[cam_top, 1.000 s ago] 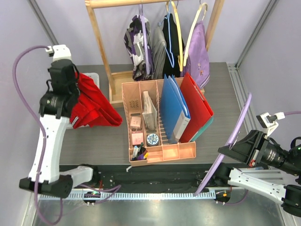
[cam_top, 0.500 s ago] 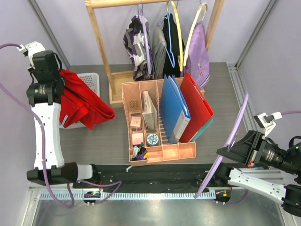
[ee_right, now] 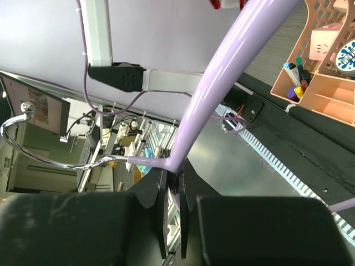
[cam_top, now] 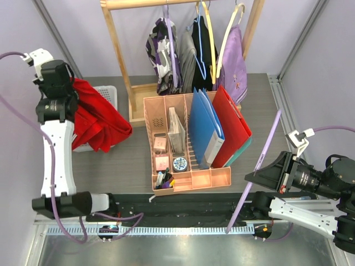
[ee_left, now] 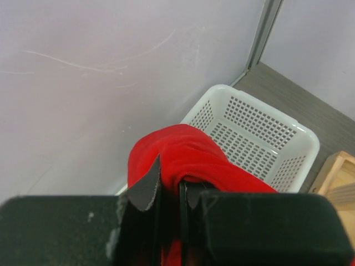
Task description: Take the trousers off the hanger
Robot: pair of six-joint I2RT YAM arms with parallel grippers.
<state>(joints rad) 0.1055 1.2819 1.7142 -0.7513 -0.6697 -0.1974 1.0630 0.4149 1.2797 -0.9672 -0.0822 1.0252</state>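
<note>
The red trousers hang above the white basket. My left gripper lowers them next, shifting right in the top view, then opens.
The bright red trousers (cam_top: 97, 119) hang bunched from my left gripper (cam_top: 71, 88), which is shut on them, raised over the white basket (cam_top: 106, 93) at the far left. In the left wrist view the red fabric (ee_left: 188, 158) is pinched between the fingers (ee_left: 147, 185), with the basket (ee_left: 260, 133) below. My right gripper (cam_top: 266, 172) is shut on the pale lavender hanger (cam_top: 260, 166) at the near right, holding it bare and clear of the trousers. In the right wrist view the hanger (ee_right: 222, 77) runs up from the closed jaws, its metal hook (ee_right: 33, 133) at the left.
A wooden rail (cam_top: 183, 4) at the back carries several hung garments on other hangers. A pink desk organiser (cam_top: 191, 138) with folders and stationery stands at the table's middle. A black strip (cam_top: 183, 208) runs along the near edge.
My left arm has shifted slightly, and the trousers now hang a little further left over the basket. My right gripper has swung the hanger to the left and tilted it more upright.
</note>
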